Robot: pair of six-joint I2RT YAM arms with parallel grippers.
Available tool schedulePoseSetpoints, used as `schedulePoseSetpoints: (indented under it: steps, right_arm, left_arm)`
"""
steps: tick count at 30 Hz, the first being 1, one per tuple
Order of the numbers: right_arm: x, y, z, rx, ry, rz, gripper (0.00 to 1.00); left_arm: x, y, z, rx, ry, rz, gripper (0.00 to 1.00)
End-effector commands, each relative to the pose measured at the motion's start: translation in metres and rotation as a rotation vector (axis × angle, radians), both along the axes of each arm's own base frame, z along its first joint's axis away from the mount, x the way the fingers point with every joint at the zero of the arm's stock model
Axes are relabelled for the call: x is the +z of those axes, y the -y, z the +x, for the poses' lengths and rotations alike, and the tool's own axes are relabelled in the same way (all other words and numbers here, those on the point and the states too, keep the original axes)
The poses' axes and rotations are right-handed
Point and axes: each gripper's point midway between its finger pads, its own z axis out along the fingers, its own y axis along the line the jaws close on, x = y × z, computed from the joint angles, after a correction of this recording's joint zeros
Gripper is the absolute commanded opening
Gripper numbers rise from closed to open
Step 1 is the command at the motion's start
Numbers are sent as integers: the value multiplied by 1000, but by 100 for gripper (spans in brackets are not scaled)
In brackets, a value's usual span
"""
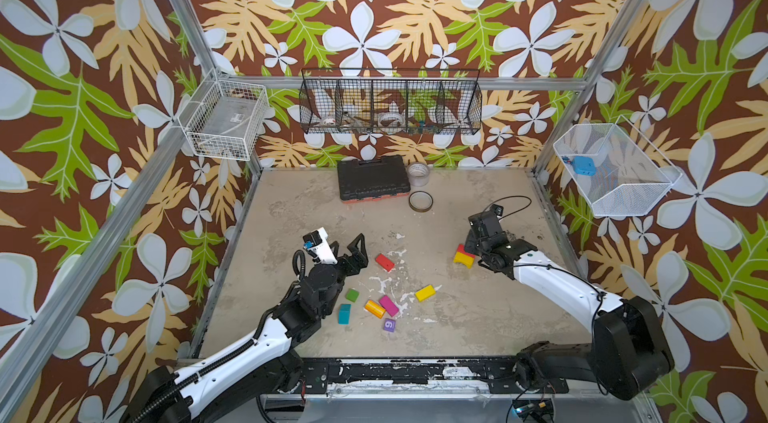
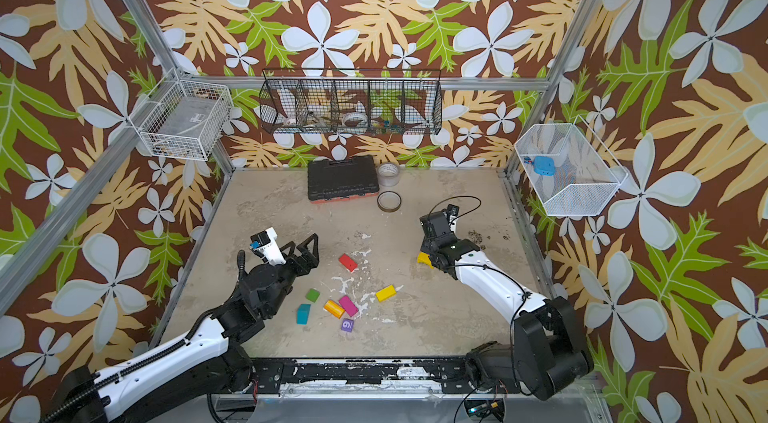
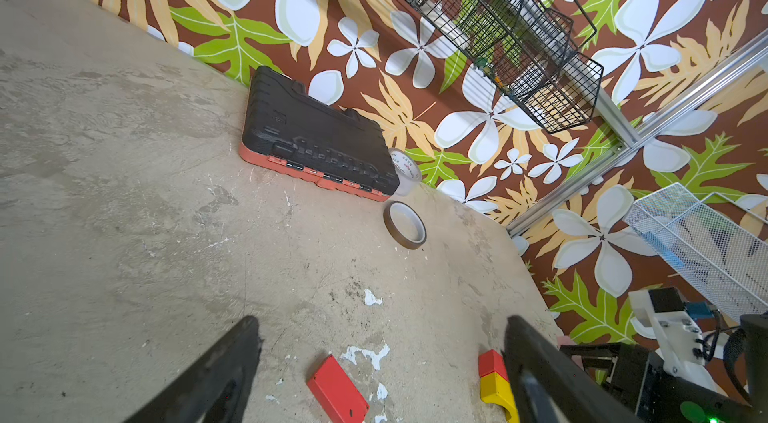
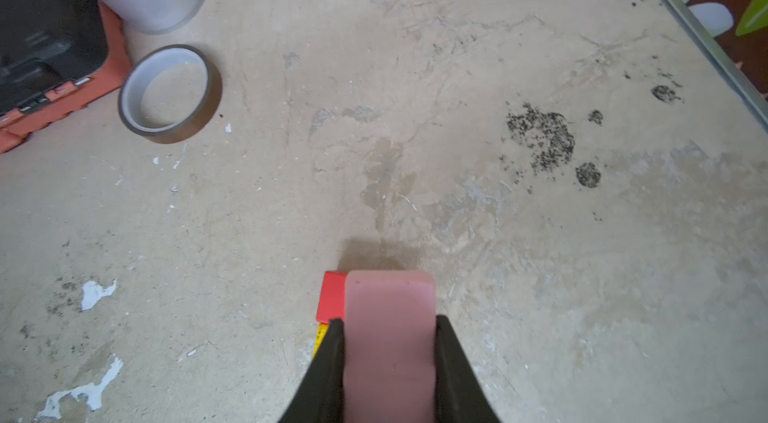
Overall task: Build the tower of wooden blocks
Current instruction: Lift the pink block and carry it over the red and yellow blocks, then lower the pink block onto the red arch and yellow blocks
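Note:
The pale pink block still hangs clear, so I will tip my right gripper steeper and lower it to release the block on top of the red and yellow pair (image 1: 462, 252) (image 4: 332, 298).
My right gripper (image 4: 389, 321) is shut on a pink block (image 4: 388, 296), held just above a red block (image 1: 465, 250) and a yellow arch block (image 1: 462, 260) side by side at the right of the table, the red one behind. In both top views the wrist hides the pink block. My left gripper (image 1: 347, 244) hangs open and empty left of centre, above a loose red block (image 3: 336, 392). Nearer the front lie a green (image 1: 352, 295), teal (image 1: 344, 313), orange (image 1: 374, 308), magenta (image 1: 388, 305), yellow (image 1: 425, 293) and purple digit block (image 1: 389, 325).
A black tool case (image 1: 371, 183) lies at the back wall with a clear tape roll (image 1: 417, 174) and a brown tape ring (image 1: 420, 201) beside it. Wire baskets (image 1: 390, 103) hang on the walls. A metal rail (image 1: 415, 371) edges the front.

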Motion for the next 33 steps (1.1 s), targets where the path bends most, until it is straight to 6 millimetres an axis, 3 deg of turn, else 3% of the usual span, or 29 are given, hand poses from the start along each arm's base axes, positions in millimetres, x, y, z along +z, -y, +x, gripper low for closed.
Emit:
schedulePoseSetpoints:
  steps: [1, 9, 17, 33]
  right_arm:
    - [-7, 11, -5, -86, -44, -13, 0]
    - [-35, 5, -9, -140, -161, 32, 0]
    - [-44, -8, -14, -121, -144, 137, 0]
    - [-60, -15, -5, -101, -172, 130, 6]
  left_arm:
    - [7, -3, 1, 16, 21, 1, 92]
    - [7, -3, 1, 16, 22, 3, 92]
    - [7, -3, 1, 16, 22, 4, 93]
    - [6, -2, 2, 16, 19, 7, 93]
